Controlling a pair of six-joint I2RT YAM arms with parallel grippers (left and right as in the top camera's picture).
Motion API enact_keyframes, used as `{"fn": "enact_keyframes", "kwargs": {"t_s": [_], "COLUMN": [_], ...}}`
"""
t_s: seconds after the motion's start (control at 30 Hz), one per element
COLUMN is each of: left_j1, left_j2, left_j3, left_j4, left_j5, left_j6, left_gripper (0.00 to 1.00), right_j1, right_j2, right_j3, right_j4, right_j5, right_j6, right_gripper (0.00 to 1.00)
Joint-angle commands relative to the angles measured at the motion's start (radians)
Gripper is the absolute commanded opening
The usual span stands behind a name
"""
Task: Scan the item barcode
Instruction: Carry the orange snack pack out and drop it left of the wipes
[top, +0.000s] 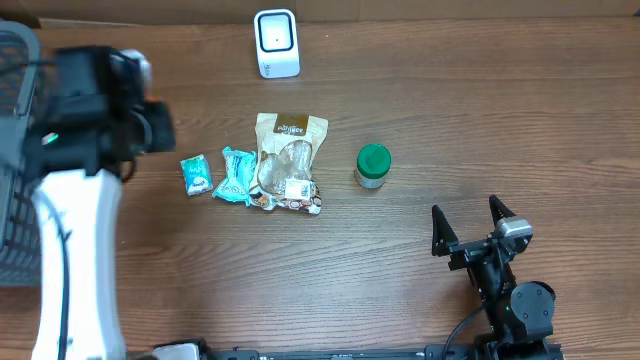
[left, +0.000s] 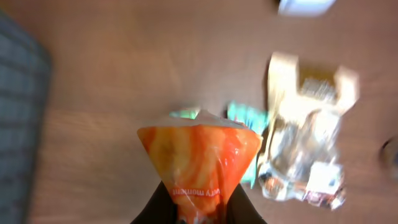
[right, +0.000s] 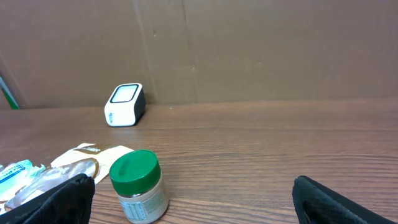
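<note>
The robot's left gripper will next lower the orange packet between the grey basket and teal packets, then move it toward those packets and let it go, since there is empty wood there.
An orange snack packet (left: 199, 162) fills the left wrist view, pinched at its lower end by my left gripper (left: 199, 214), which is shut on it above the table. In the overhead view the left arm (top: 95, 100) hangs over the table's left side and hides the packet. The white barcode scanner (top: 277, 43) stands at the back centre, far from the packet; its edge shows at the scanner (left: 305, 6) corner of the left wrist view. My right gripper (top: 470, 228) rests open at the front right, holding nothing.
A tan pouch (top: 288, 160), two teal packets (top: 237, 175) and a green-lidded jar (top: 373, 165) lie mid-table. The jar (right: 138, 185) sits ahead and to the left of the right gripper. A grey basket (top: 15, 150) stands at the left edge.
</note>
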Motion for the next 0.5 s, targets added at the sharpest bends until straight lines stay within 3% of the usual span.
{"fn": "enact_keyframes", "kwargs": {"t_s": [0.0,0.3,0.47], "left_j1": [-0.022,-0.036,-0.029], "left_j2": [0.067,0.171,0.172], "left_j3": [-0.113,-0.285,-0.288], "left_j4": [0.019,0.164,0.219], "left_j5": [0.012,0.039,-0.085], "left_j6": [-0.063,-0.121,-0.122], "left_gripper": [0.05,0.05,0.04], "right_j1": [0.002,0.002,0.002], "right_j2": [-0.01,-0.01,-0.01], "right_j3": [-0.011,-0.011,-0.011], "right_j4": [0.003,0.003,0.003], "right_j5": [-0.005,-0.005,-0.005], "right_j6": [0.006,0.006,0.006], "right_gripper": [1.0,1.0,1.0]}}
